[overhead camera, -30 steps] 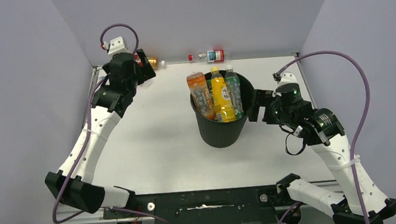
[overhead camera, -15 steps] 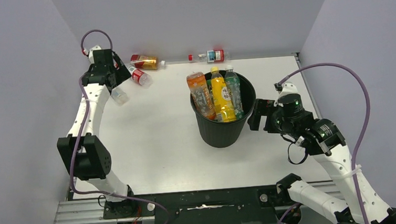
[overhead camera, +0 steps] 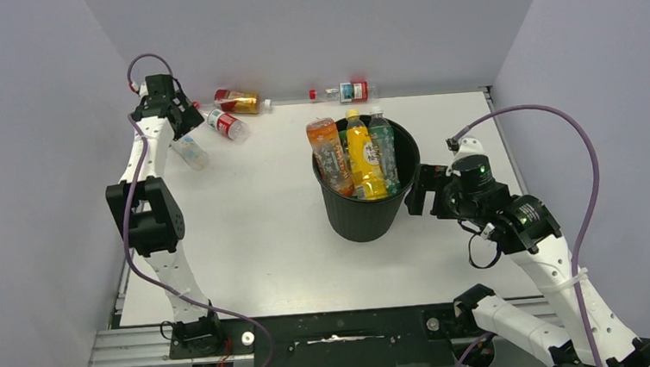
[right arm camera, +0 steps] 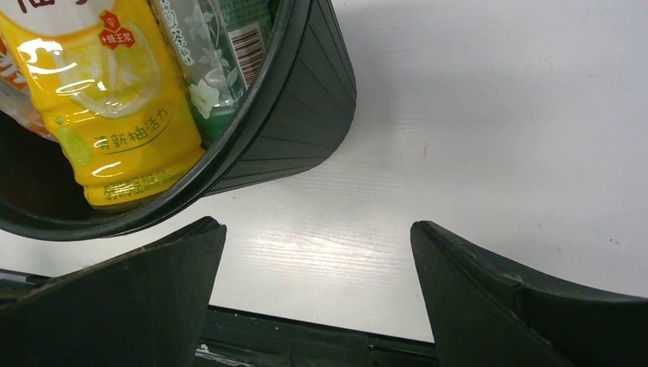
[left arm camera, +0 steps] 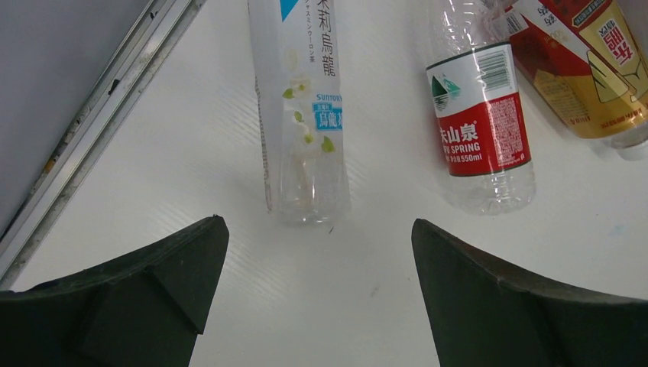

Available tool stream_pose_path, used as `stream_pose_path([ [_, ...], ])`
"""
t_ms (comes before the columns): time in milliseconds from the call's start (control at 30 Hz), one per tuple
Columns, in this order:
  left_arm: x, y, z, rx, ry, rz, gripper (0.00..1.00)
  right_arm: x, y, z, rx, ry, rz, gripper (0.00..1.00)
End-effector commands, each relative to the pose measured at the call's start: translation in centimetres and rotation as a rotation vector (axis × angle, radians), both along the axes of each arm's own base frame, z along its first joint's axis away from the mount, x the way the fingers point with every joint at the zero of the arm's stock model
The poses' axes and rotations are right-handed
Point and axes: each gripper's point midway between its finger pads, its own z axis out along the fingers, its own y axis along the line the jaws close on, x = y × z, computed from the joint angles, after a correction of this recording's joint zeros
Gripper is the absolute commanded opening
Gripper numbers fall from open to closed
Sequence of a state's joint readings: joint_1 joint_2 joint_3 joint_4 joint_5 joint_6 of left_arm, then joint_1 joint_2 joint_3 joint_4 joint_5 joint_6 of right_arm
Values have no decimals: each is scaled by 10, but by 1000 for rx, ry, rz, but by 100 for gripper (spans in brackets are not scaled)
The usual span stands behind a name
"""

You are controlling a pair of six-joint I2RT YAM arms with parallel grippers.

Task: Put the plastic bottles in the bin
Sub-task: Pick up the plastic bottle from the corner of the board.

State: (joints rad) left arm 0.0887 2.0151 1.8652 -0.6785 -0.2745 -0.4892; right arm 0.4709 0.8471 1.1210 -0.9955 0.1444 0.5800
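Note:
My left gripper moves down onto the clear base end of the blue-white bottle next, since the bottle lies below it, between the lines of its open fingers.
The black bin stands mid-table holding an orange bottle, a yellow bottle and a green-labelled bottle. Loose plastic bottles lie at the back left: a clear blue-white one, a clear red-labelled one and an amber one. Another red-labelled bottle lies against the back wall. My left gripper hovers open over that back-left corner. Its wrist view has the blue-white bottle just ahead of the gripper, with the red-labelled bottle to its right. My right gripper is open and empty beside the bin's right wall.
The table's metal left edge rail runs close to the blue-white bottle. Grey walls enclose the table at the back and on both sides. The black base rail lies along the near edge.
The left arm swung back and left, uncovering the loose bottles; its gripper now hovers near the blue-white one. The right gripper drew slightly back toward the near edge beside the bin.

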Motion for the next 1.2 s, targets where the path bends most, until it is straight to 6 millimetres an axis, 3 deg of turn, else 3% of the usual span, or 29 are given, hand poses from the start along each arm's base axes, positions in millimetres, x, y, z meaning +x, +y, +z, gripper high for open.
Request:
stream_pose_path([
  [0,23,2,12,-19,-43,-11,93,11,5,8,8,-45,19,98],
  [367,33,20,-40,-61,47,41,93,13,7,12,11,-49,19,98],
  [800,25,40,-93,-97,141,92,92,12,8,21,26,-63,24,98],
  [900,20,42,-98,-86,157,89,87,11,5,21,15,-64,22,98],
  [1167,6,31,-99,-127,139,28,61,15,7,25,-8,-53,42,98],
])
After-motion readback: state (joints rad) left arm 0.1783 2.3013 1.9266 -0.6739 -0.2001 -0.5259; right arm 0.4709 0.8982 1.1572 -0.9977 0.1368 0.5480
